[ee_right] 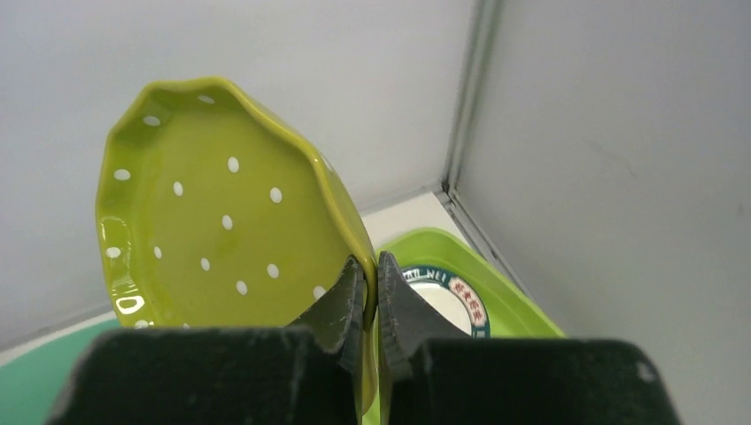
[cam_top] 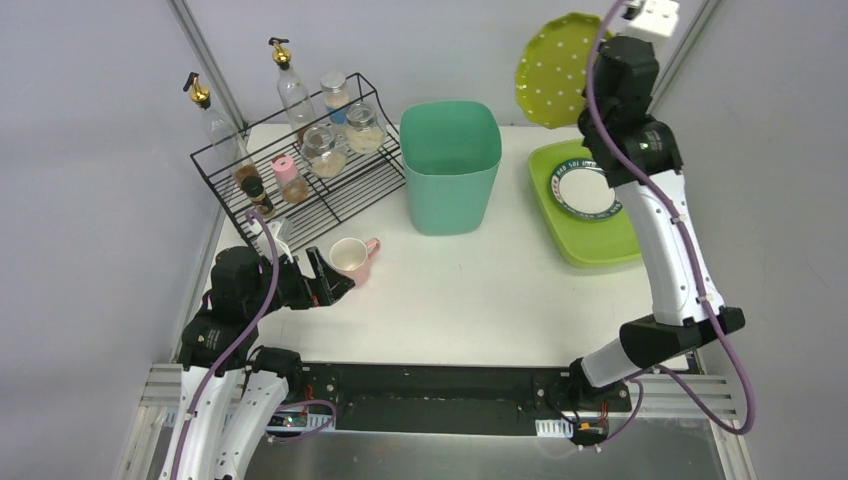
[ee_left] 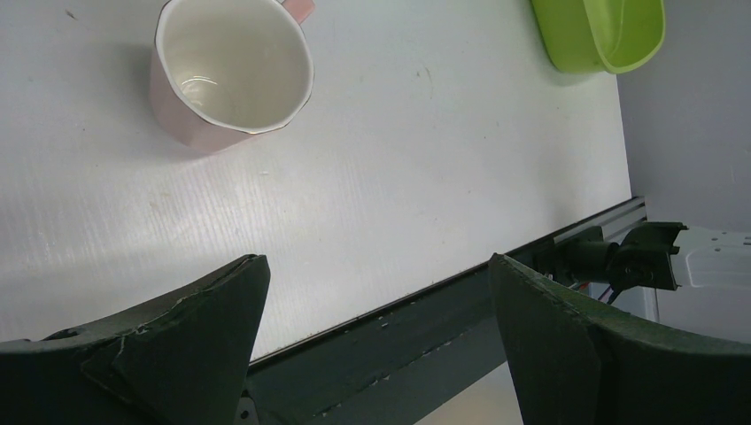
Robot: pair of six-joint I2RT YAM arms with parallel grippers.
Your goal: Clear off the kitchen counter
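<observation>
My right gripper tilts down next, lowers the lime-green plate flat onto the white plate and releases it, since it is on edge above the tray.
The white kitchen counter holds a pink mug, white inside, upright at the front left; it also shows in the left wrist view. My left gripper is open and empty just in front of the mug, its jaws wide apart. My right gripper is shut on the rim of a lime-green plate with white dots, held on edge in the air above the back right. Below it a lime-green tray holds a white plate with a dark patterned rim.
A teal bin stands at the back middle. A black wire rack with jars and bottles stands at the back left. Grey walls close in the left, back and right. The counter's front edge meets a black rail.
</observation>
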